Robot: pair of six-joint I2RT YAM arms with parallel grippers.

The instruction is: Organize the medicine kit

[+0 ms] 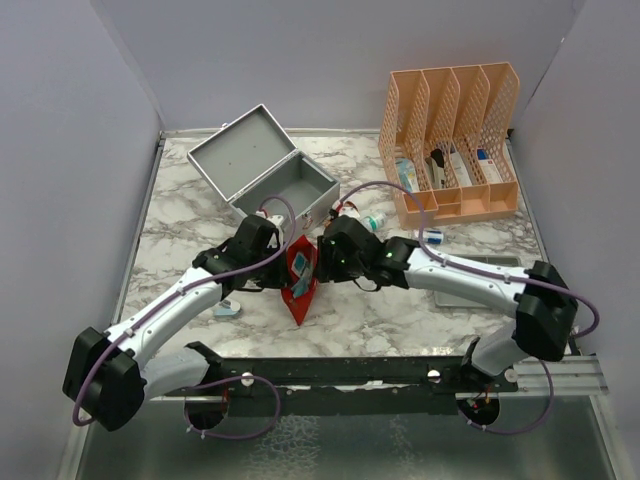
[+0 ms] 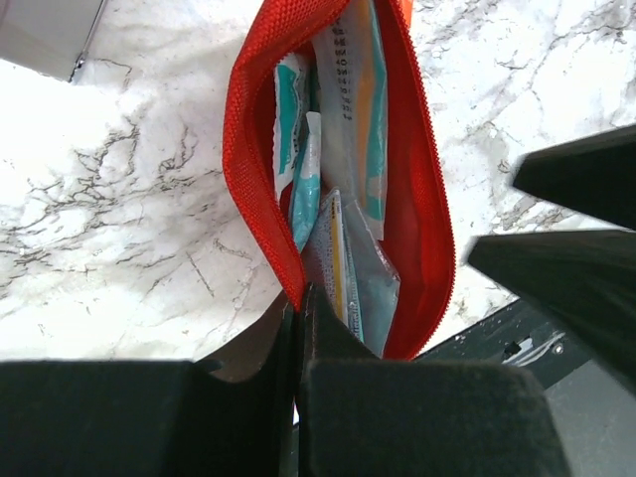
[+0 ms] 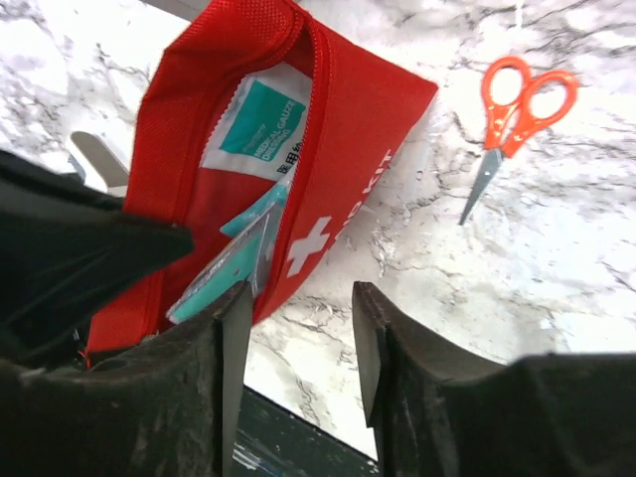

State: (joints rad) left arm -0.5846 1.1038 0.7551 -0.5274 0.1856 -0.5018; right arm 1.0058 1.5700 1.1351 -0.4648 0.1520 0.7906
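Note:
The scissors lie loose on the marble outside the kit. My right gripper should move away from the red pouch (image 1: 300, 282) next and go down onto the scissors' orange handles.
The medicine kit (image 1: 262, 172), a grey metal box, stands at the back left with its lid swung open. In front of it an unzipped red pouch (image 1: 300, 282) with a white cross hangs between both grippers. Teal and white packets (image 2: 348, 149) fill the pouch (image 2: 427, 229). My left gripper (image 2: 301, 298) is shut on the pouch's near rim and sits at the pouch's left (image 1: 284, 264). My right gripper (image 3: 298, 323) is open beside the pouch (image 3: 348, 129), nothing between its fingers, at the pouch's right (image 1: 323, 262).
An orange mesh organizer (image 1: 455, 140) holding supplies stands at the back right. A shallow grey tray (image 1: 490, 285) lies under the right arm. A small bottle (image 1: 375, 222) lies near the box. Orange-handled scissors (image 3: 512, 114) lie on the marble.

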